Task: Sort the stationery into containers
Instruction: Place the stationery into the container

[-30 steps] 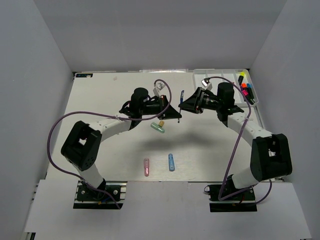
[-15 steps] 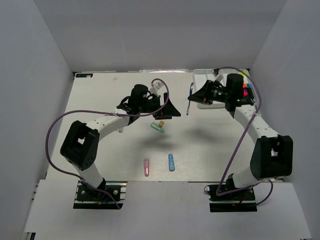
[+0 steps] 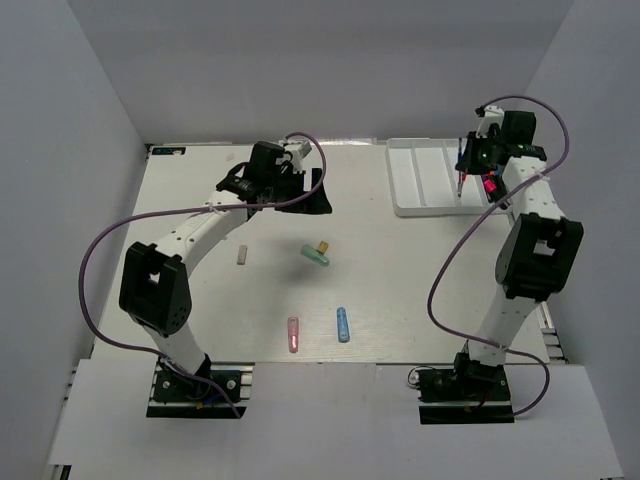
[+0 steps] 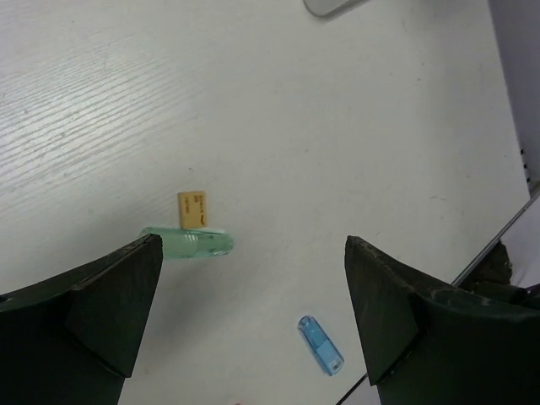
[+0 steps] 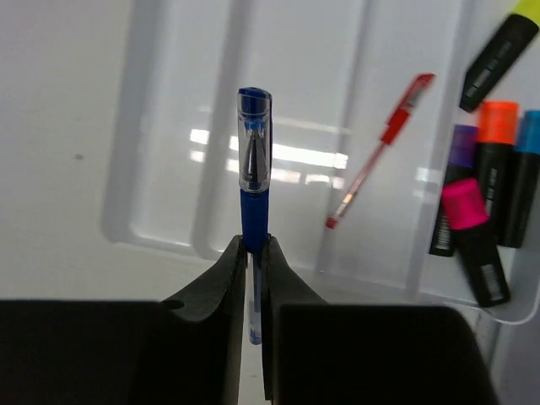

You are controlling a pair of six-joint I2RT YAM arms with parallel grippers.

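Observation:
I need to move my left gripper down and back onto the green capsule (image 3: 315, 256) (image 4: 187, 243) next. I need to turn it so my fingers go around the capsule's narrow width, because the capsule's length now runs from finger to finger.
My right gripper (image 3: 466, 160) is shut on a thin blue pen (image 5: 255, 169), which sticks out past the fingertips above the white divided tray (image 3: 408, 185). In the tray lie a red pen (image 5: 381, 148) and several black highlighters (image 5: 474, 246) with coloured caps. My left gripper (image 3: 322, 192) hangs open and empty over the far middle of the table. Below it lie a green capsule (image 4: 187, 243) touching a tan bit (image 4: 193, 208), and a blue capsule (image 4: 321, 346). A pink capsule (image 3: 293, 334) and another tan bit (image 3: 242, 255) also rest on the table.
The tray (image 5: 160, 232) sits at the table's far right corner, with grey walls close behind and beside it. The loose capsules lie in the table's middle and near part, between the two arm bases.
My left gripper opened and drew back toward the far left. My right gripper closed on the blue pen and swung it right, from mid-table to above the tray.

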